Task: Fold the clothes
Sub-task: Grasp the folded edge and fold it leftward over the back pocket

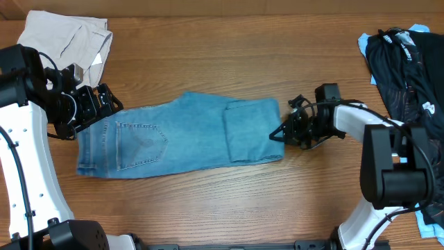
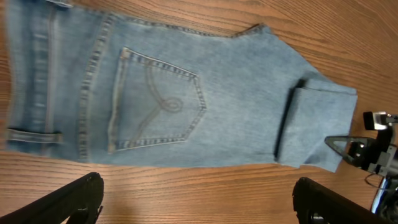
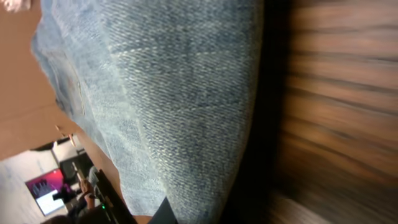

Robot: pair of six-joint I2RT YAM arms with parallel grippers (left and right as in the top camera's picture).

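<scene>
The folded leg end is well short of the back pocket. So my right gripper will next lift the edge of the leg end over toward that pocket.
The light blue jeans lie flat across the middle of the wooden table, with the legs folded back over themselves at the right end. A stitched back pocket faces up. My left gripper hangs open at the waistband end. Its two dark fingers stand wide apart over bare wood just off the denim's edge. My right gripper is shut on the folded right edge of the jeans. Denim fills its wrist view down to the dark fingertip.
A beige garment lies at the back left, behind the left arm. A pile of dark clothes sits at the right edge, with light blue fabric under it. The right arm's base stands at the front right.
</scene>
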